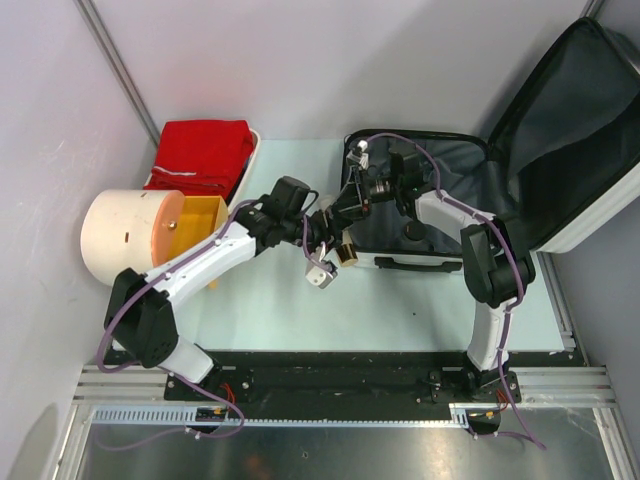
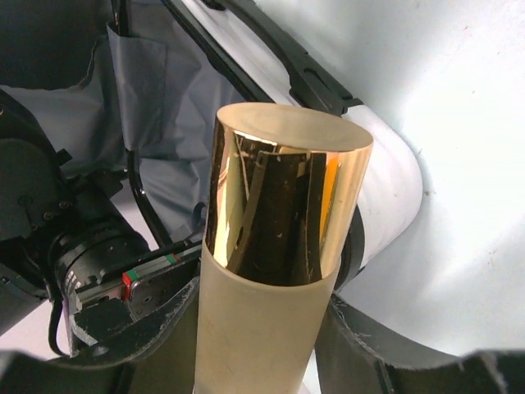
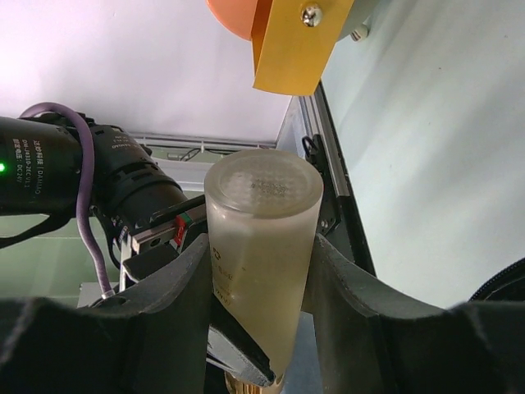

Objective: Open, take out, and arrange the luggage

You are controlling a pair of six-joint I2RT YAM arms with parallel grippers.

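Next, my left gripper carries the bottle over the orange drawer (image 1: 201, 220), lowers and releases it, as the drawer lies below and to the gripper's left in the top view.
The luggage (image 1: 440, 190) lies open at the right, its dark lining up and its lid (image 1: 585, 120) raised at the far right. Its white shell (image 2: 390, 193) and grey lining (image 2: 164, 98) show in the left wrist view. A frosted bottle with a gold cap (image 1: 347, 253) hangs just left of the suitcase's front corner. My left gripper (image 1: 332, 245) is shut on the bottle's body (image 2: 254, 328), cap (image 2: 287, 189) pointing away. My right gripper (image 1: 352, 212) faces it, and its fingers (image 3: 184, 287) are opening to let go of the same bottle (image 3: 262, 238) from the other side.
A cream cylinder with an orange end (image 1: 140, 235) lies at the left; its orange end (image 3: 295, 41) shows in the right wrist view. A cream tub (image 1: 252, 150) holding red cloth (image 1: 205, 150) stands at the back left. Grey walls enclose the left and back.
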